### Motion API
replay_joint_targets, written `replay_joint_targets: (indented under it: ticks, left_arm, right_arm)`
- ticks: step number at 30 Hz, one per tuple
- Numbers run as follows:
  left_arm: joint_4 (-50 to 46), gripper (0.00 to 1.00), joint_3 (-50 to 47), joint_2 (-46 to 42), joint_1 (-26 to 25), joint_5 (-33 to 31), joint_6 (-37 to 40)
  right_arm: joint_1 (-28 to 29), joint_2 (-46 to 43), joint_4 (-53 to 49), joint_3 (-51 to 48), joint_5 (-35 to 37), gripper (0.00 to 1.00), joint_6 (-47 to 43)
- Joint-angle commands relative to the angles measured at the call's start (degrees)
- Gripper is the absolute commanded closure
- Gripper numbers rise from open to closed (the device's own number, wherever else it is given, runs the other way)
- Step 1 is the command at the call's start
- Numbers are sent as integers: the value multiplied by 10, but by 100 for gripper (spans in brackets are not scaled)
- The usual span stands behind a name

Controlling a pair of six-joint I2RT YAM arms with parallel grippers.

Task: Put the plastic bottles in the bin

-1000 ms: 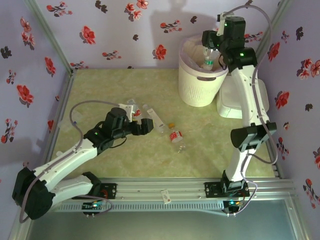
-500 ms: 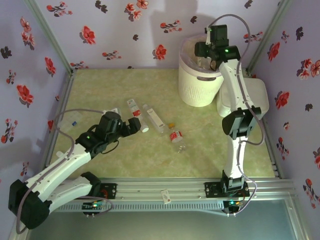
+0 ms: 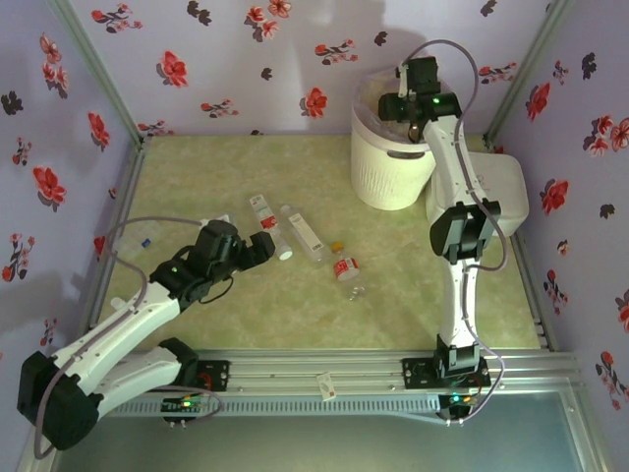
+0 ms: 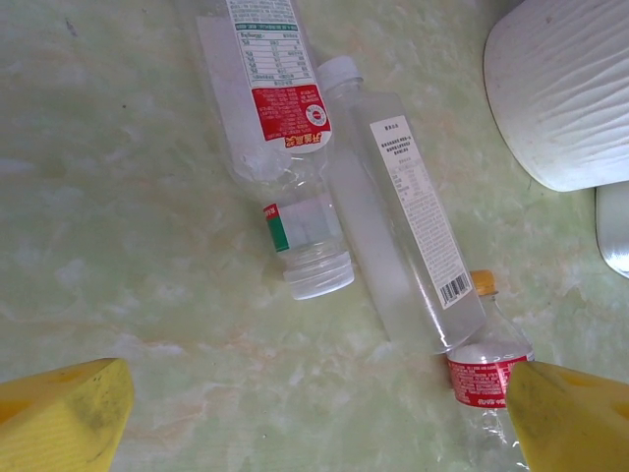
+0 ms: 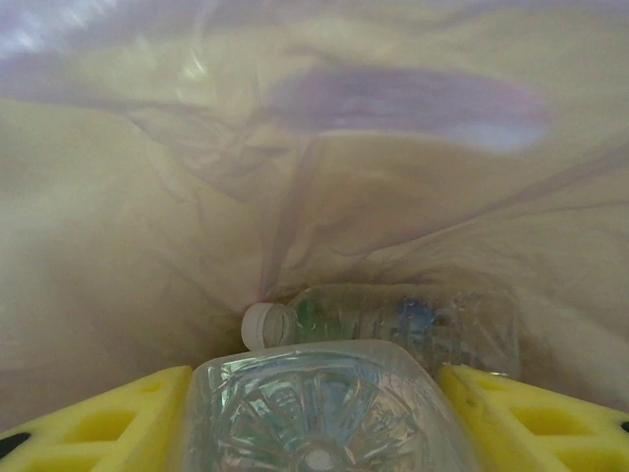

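The clear bottle is already surrounded by the liner, so my right gripper needs to go farther down into the bin (image 3: 388, 162) next, toward the white-capped bottle, and then release the clear bottle.
Three plastic bottles lie on the table: a red-labelled one (image 3: 260, 210) (image 4: 280, 128) with a white cap, a clear white-labelled one (image 3: 301, 232) (image 4: 403, 216), and an orange-capped one (image 3: 346, 271) (image 4: 486, 374). My left gripper (image 3: 263, 246) (image 4: 314, 413) hovers open just short of them, with nothing between its yellow fingers (image 4: 64, 413). The right gripper (image 3: 408, 104) (image 5: 319, 393) is down inside the bin (image 3: 388, 162) (image 4: 565, 88), shut on a clear bottle (image 5: 319, 418) whose base faces the camera. Another bottle (image 5: 403, 320) with a white cap lies at the bottom on the pink liner (image 5: 295, 147).
A flat white box (image 3: 491, 197) (image 4: 614, 226) stands right of the bin, against the right wall. A small blue item (image 3: 145, 239) lies near the left wall. The floral walls close in on three sides, and the metal rail (image 3: 324, 374) runs along the near edge.
The right arm swung left and lowered its bottle into the bin. The left gripper drew back a little to the left of the bottles, staying open.
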Motion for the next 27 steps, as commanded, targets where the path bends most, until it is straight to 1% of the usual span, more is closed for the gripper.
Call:
replay_joint_targets:
  ticks: [1,9,12,14,18,23,27]
  left_arm:
    - [1,2,-5,8,4,-15,-14]
    - [5,2,-7,14,5,-14,-13]
    - [9,2,-10,15,4,-14,-14]
    - [12,2,-12,16,4,-14,-15]
    - [13,2,-10,20,5,-12,-12]
    - [17,2,-10,21,5,-11,-6]
    - [22,2,-9,31,5,-10,-12]
  right_arm:
    - [-5,30,-18,10,-10,63,-8]
    - [-7,51,-4,-7,-18,58,-1]
    - [-9,59,-5,-8,-23,51,2]
    - [-9,65,-7,-10,-23,42,1]
    - [-8,66,-9,-17,-14,30,-5]
    - [-8,32,-1,-16,0,25,-12]
    - [-7,-13,-5,-17,-5,22,-13]
